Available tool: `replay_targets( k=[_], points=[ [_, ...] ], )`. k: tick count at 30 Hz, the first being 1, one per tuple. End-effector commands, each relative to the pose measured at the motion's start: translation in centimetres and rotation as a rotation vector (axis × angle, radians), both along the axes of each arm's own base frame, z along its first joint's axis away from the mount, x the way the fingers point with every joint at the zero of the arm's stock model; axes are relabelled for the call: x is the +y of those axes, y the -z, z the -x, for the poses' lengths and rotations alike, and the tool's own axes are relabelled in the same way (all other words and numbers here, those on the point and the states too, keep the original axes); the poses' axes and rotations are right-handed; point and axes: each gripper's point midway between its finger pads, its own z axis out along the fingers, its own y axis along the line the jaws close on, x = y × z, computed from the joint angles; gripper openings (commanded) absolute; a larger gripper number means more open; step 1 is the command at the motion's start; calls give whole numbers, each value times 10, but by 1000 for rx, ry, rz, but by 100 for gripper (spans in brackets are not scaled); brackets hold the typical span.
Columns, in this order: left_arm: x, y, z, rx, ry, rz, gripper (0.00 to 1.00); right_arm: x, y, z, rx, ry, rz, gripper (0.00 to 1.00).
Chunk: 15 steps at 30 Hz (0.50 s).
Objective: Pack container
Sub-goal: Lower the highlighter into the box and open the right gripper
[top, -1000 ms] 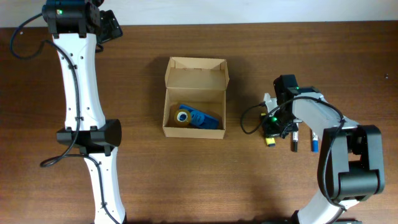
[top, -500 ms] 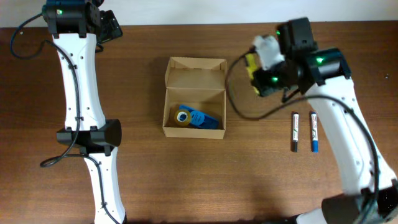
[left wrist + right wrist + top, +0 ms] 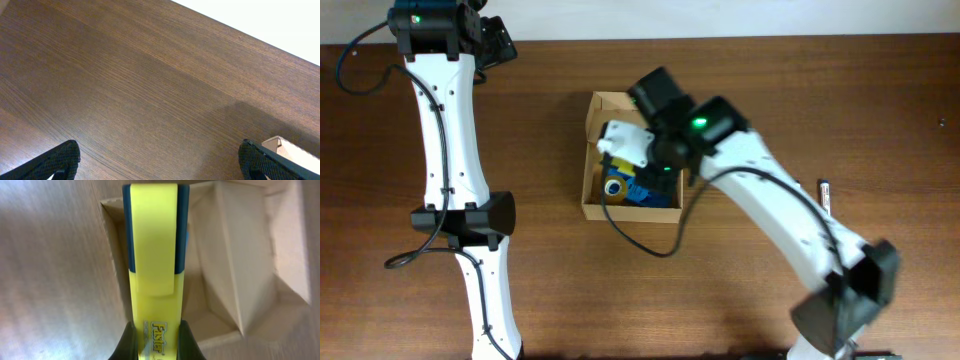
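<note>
I need to move my right gripper down next, between the box's sides toward the blue tape dispenser, and let go of the yellow highlighter, because the highlighter is still hanging above the box.
The container is an open brown cardboard box with its flap lid standing up at the far side. Inside lies a blue tape dispenser with a tape roll. My right gripper hangs over the box's left half, shut on a yellow highlighter with a blue cap. In the right wrist view the highlighter points down over the box's left wall, with the box's inside beside it. My left gripper is open and empty above bare table at the far left.
A pen lies on the table to the right, partly hidden by my right arm. A corner of the box shows at the edge of the left wrist view. The table is brown wood.
My right arm has swung left from the pens on the right side, carrying the yellow highlighter, and now is over the box. The left arm has not moved.
</note>
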Motion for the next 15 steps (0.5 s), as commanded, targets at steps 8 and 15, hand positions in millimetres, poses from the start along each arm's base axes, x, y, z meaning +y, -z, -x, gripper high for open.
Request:
replay_targets(
  k=[8, 15],
  points=[
    [2, -17, 7, -29, 8, -5, 100, -6, 105, -24, 66, -75, 234, 4],
    [2, -17, 7, -29, 8, -5, 100, -4, 149, -11, 187, -80, 261, 4]
  ],
)
